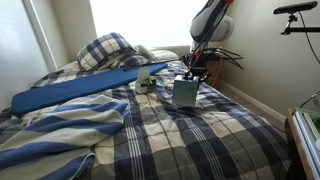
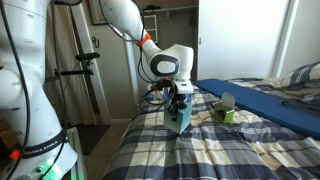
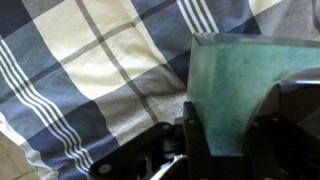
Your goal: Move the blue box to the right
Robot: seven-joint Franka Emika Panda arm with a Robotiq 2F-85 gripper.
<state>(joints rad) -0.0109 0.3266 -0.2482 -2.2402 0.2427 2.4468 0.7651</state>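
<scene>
I should next lift the blue box, carry it outward, then lower and release it on a bare part of the plaid bedspread [image 2: 272, 166].
The blue box [image 1: 185, 92] is a small teal cube-like box held above the plaid bedspread near the bed's edge; it also shows in an exterior view [image 2: 178, 118]. My gripper [image 1: 196, 71] holds it from above, also seen in an exterior view [image 2: 178, 100]. In the wrist view the thin wall at the teal box's opening is between the two black fingers, which press on both its sides. The gripper [image 3: 228, 135] is shut on the box.
A long flat blue board [image 1: 85, 90] lies across the bed. A small green box [image 1: 146, 84] sits beside it, also in an exterior view [image 2: 224, 113]. Pillows [image 1: 108, 48] lie at the head. The bed edge and floor are close to the box.
</scene>
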